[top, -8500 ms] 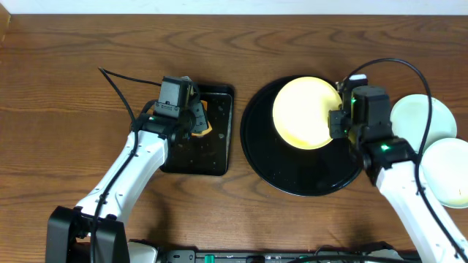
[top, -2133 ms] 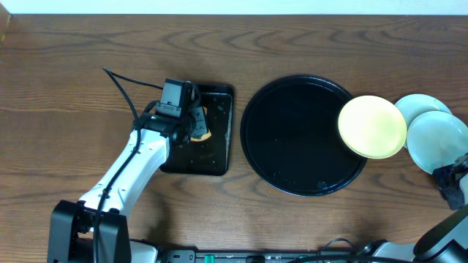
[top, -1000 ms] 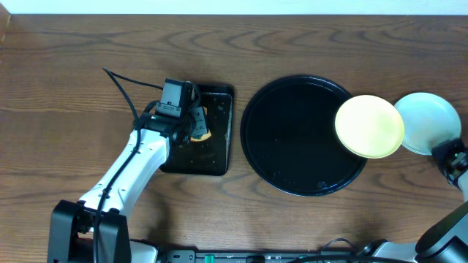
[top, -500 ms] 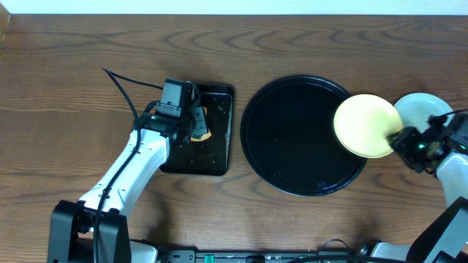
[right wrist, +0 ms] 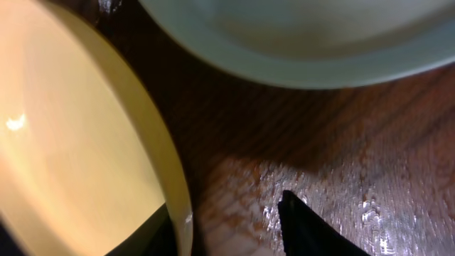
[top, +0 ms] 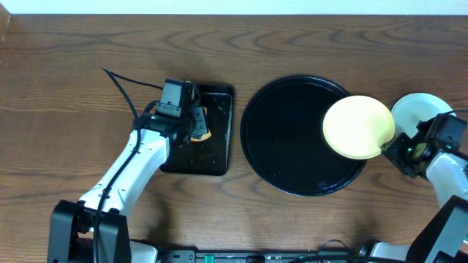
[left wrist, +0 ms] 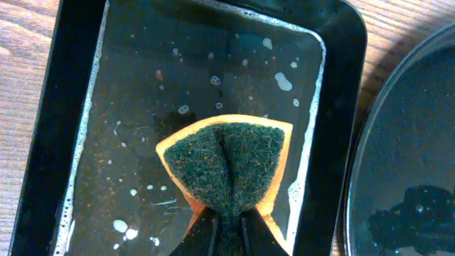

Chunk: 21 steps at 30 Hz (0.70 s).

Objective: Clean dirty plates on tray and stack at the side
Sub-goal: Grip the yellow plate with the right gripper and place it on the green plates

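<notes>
The orange sponge is already over the small rectangular black tray, so the left gripper will next stay above the tray's wet bottom and let go of the sponge there.
The pale yellow plate (top: 358,128) lies tilted over the right rim of the large round black tray (top: 292,139). My right gripper (top: 398,148) is open at the plate's right edge. In the right wrist view its fingers (right wrist: 227,213) straddle the yellow plate's rim (right wrist: 85,142), one finger inside the plate and the other apart from it over the wood. A pale mint-blue plate (top: 418,111) rests on the bare tabletop to the right and also shows in the right wrist view (right wrist: 298,35). Only one mint plate shows from above. The plates look free of sauce.
My left gripper (top: 191,120) is shut on an orange sponge with a green scouring side (left wrist: 231,163) over the small rectangular black tray (left wrist: 71,107), which is wet with droplets. The round tray's rim (left wrist: 370,142) lies just right of it.
My right gripper came in from the lower right to the yellow plate's edge. The yellow plate shifted left, further over the tray. The left arm has not moved.
</notes>
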Available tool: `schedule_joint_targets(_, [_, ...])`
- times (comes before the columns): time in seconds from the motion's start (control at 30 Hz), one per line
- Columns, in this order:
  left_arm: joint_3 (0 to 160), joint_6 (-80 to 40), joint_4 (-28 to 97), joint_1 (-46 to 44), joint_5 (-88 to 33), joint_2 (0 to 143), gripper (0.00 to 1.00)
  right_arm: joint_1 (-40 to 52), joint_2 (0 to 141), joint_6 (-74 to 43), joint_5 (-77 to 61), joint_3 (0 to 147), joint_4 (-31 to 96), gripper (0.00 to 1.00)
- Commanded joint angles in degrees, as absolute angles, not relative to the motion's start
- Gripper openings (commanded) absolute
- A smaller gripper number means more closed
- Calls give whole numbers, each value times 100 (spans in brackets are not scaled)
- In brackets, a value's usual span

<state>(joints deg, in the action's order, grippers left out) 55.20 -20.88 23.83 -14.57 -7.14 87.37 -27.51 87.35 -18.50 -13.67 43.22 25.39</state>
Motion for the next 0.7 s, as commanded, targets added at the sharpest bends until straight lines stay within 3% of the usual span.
schedule_joint_targets(0.0, [5465,-2016,2397,-1437,-701,8768,9,-2692,8733,-2058,-1205,3977,2213,36])
schedule_joint_targets(0.1, [5465,-2016,2399,-1437,-701,8766,8,-2692,8733,-2056,-1225,3717,1732,17])
schedule_joint_targets(0.2, [5465,-2016,2399,-1437,-701,8768,9,-2692,8733,-2058,-1234,3662,1496,7])
schedule_joint_targets(0.33, [5465,-2016,2399,-1437,-701,8768,9,-2692,8731,-2056,-1525,3664,1050,1])
schedule_joint_targets(0.67, [5465,-2016,2399,-1437,-701,8768,8,-2845,8519,-2338,-2252,3675,-165,1])
